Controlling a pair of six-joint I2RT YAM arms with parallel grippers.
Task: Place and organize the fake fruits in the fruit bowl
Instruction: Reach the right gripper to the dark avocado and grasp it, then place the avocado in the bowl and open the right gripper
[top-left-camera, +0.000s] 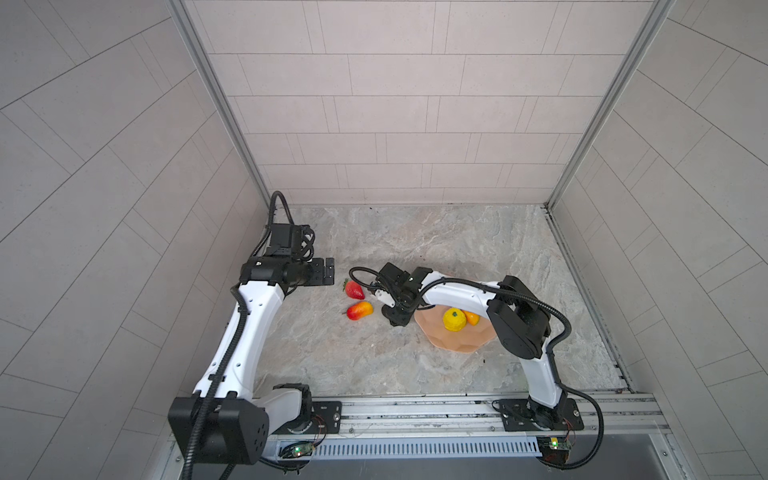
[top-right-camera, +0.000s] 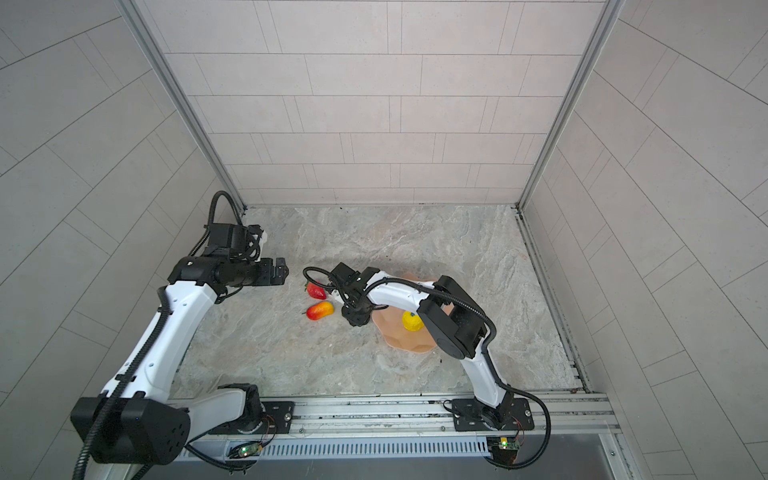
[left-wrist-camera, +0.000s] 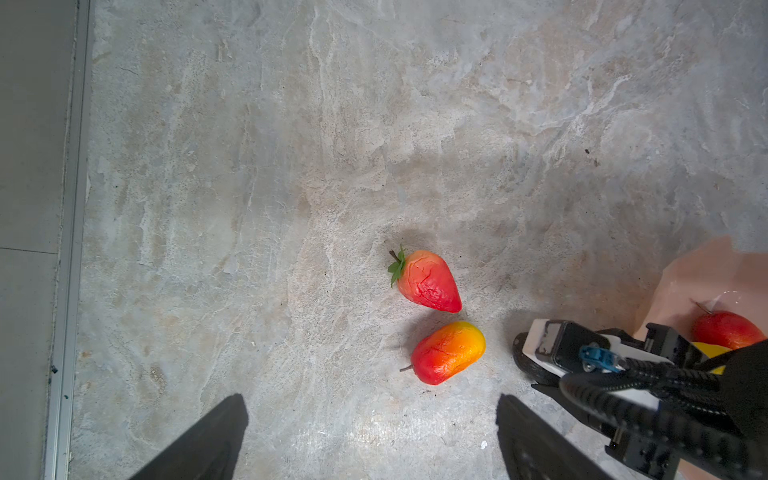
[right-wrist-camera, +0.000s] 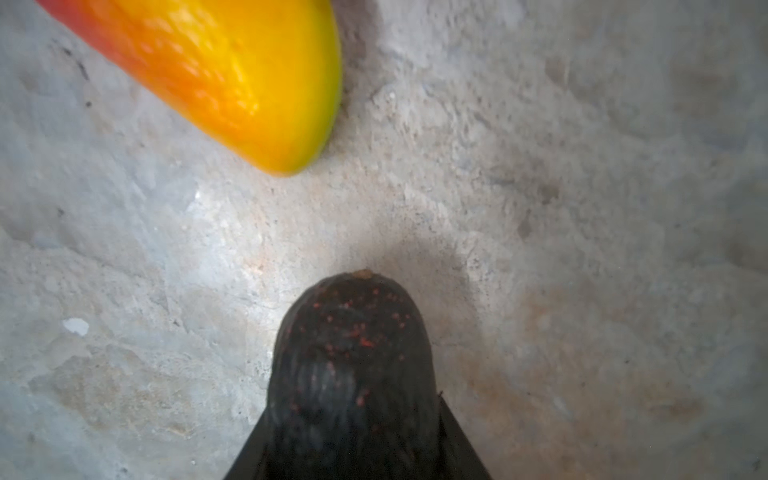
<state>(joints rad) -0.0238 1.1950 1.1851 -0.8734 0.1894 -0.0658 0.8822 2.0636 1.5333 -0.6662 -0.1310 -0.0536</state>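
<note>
Next, my right gripper rises over the bowl's rim to the open part of the bowl's bottom beside the yellow citrus (top-left-camera: 454, 319). It releases the dark fruit there, since that spot is empty.
A red strawberry (top-left-camera: 354, 290) (left-wrist-camera: 428, 282) and a red-to-orange mango (top-left-camera: 360, 310) (left-wrist-camera: 449, 352) lie on the stone table, left of the salmon-pink fruit bowl (top-left-camera: 453, 343) (top-right-camera: 399, 338). In the bowl sit a bumpy yellow citrus (top-left-camera: 454, 319) (top-right-camera: 412, 321) and a second mango (top-left-camera: 472, 318) (left-wrist-camera: 727, 330). My right gripper (top-left-camera: 394, 316) (right-wrist-camera: 353, 449) is low at the bowl's left rim, shut on a dark blackish oval fruit (right-wrist-camera: 353, 353) that touches the table. My left gripper (top-left-camera: 330, 271) (left-wrist-camera: 370, 440) hovers open and empty above the table, left of the strawberry.
Tiled walls close in the table at the back and both sides, with metal corner posts. An aluminium rail (top-left-camera: 415, 409) carrying both arm bases runs along the front edge. The right arm's elbow (top-left-camera: 519, 328) hangs over the bowl's right side.
</note>
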